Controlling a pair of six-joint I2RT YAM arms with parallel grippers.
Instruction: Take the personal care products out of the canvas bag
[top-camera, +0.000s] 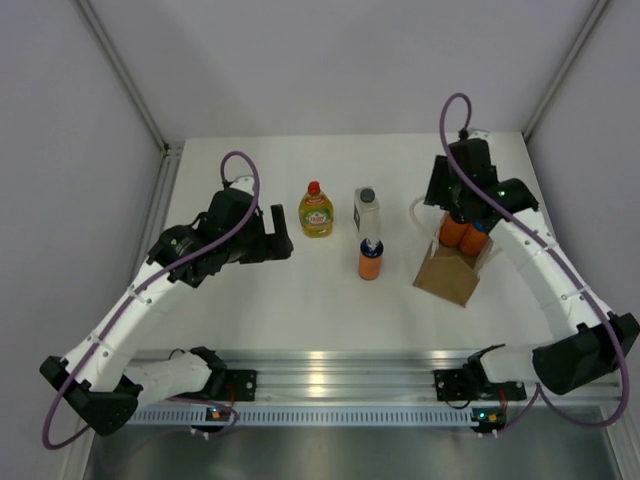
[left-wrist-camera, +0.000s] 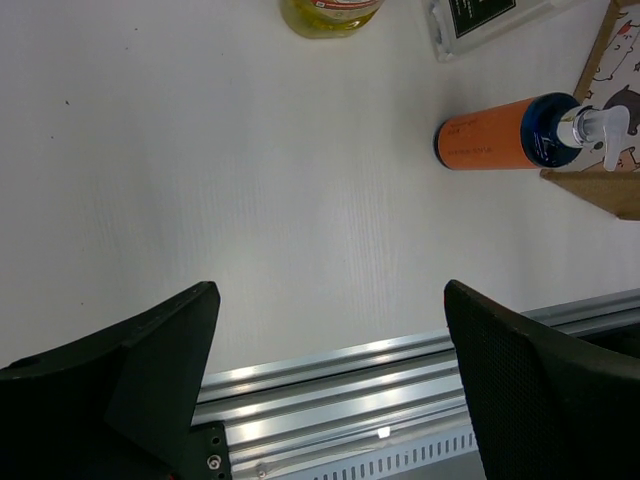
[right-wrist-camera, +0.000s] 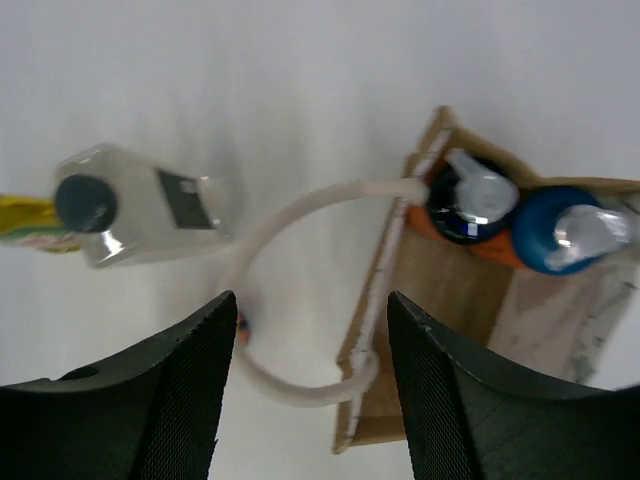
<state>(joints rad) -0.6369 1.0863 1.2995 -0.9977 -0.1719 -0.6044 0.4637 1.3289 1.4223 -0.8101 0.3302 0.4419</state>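
I should move my right gripper down and to its right in the wrist view next, onto the pump head by the white handle, because it sticks up uncovered there.
The tan canvas bag stands at the right; two orange bottles with blue tops stick out of it, also in the right wrist view. The yellow-green bottle, the whitish bottle and a third orange bottle stand on the table. My right gripper is open above the bag's far rim, its jaws either side of the bag's edge and white handle. My left gripper is open and empty, left of the yellow-green bottle; its view shows the orange bottle.
The white table has a metal rail along its near edge. Grey walls close in the left, right and back sides.
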